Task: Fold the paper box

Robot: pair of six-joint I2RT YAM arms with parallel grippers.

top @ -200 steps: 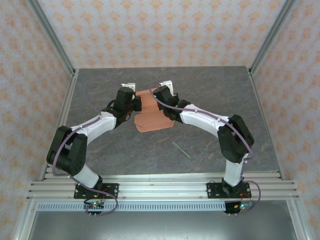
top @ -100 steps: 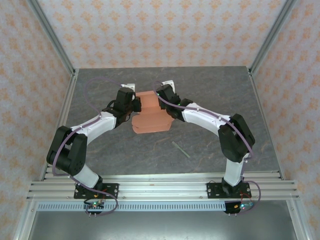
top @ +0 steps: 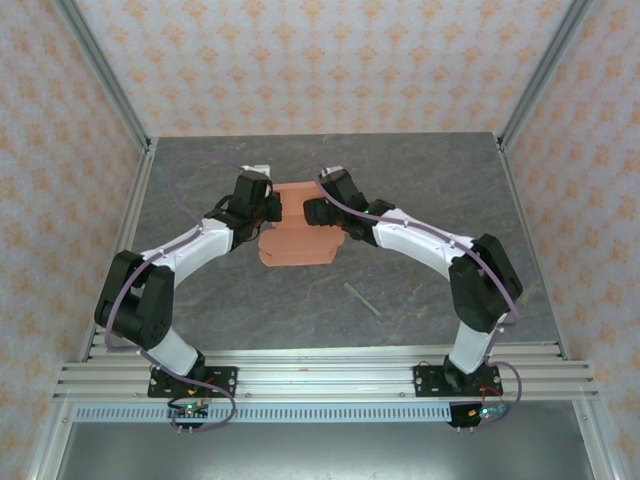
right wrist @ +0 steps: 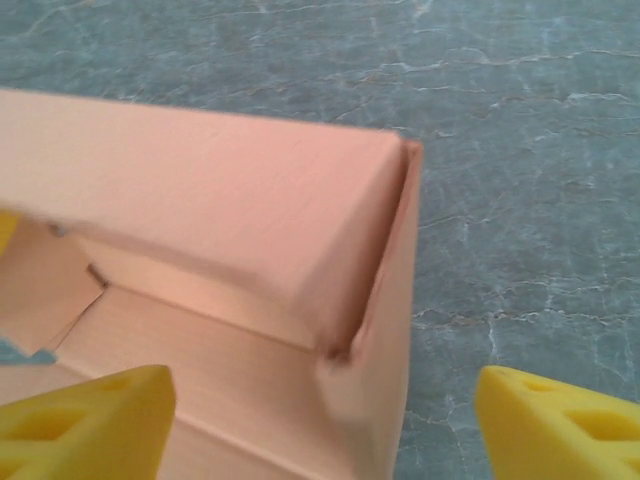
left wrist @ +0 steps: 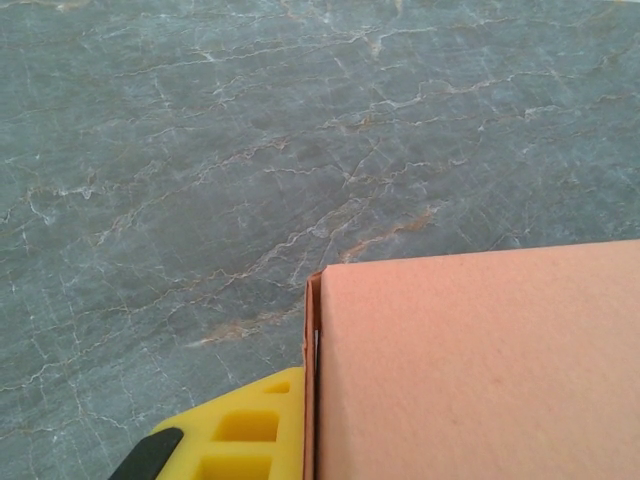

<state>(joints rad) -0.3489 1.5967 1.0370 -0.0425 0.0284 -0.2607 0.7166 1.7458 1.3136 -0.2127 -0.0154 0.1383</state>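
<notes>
Bare tabletop is nearer my base, so I will pull my left gripper back, turn it with the paper box (top: 295, 245) toward the greenish stick, and let go of the box's upright side.
The paper box (top: 295, 245) is salmon-orange card, partly folded, lying mid-table between both arms. My left gripper (top: 272, 210) is at its left edge. In the left wrist view one yellow finger (left wrist: 240, 435) presses against an upright wall of the paper box (left wrist: 480, 370); the other finger is hidden behind the card, so the gripper looks shut on that wall. My right gripper (top: 312, 212) is over the box's back right. It is open in the right wrist view (right wrist: 325, 425), its yellow fingers wide apart on either side of a raised corner of the box (right wrist: 200, 200).
A thin greenish stick (top: 362, 298) lies on the grey marbled table (top: 430, 180) in front of the right arm. Patterned walls and metal posts enclose the table on three sides. Bare tabletop lies in front of the box and at the far back.
My right gripper has swung from the box's back edge down towards its right side, and the wrist has turned. The box has slid slightly left. The left gripper has stayed put.
</notes>
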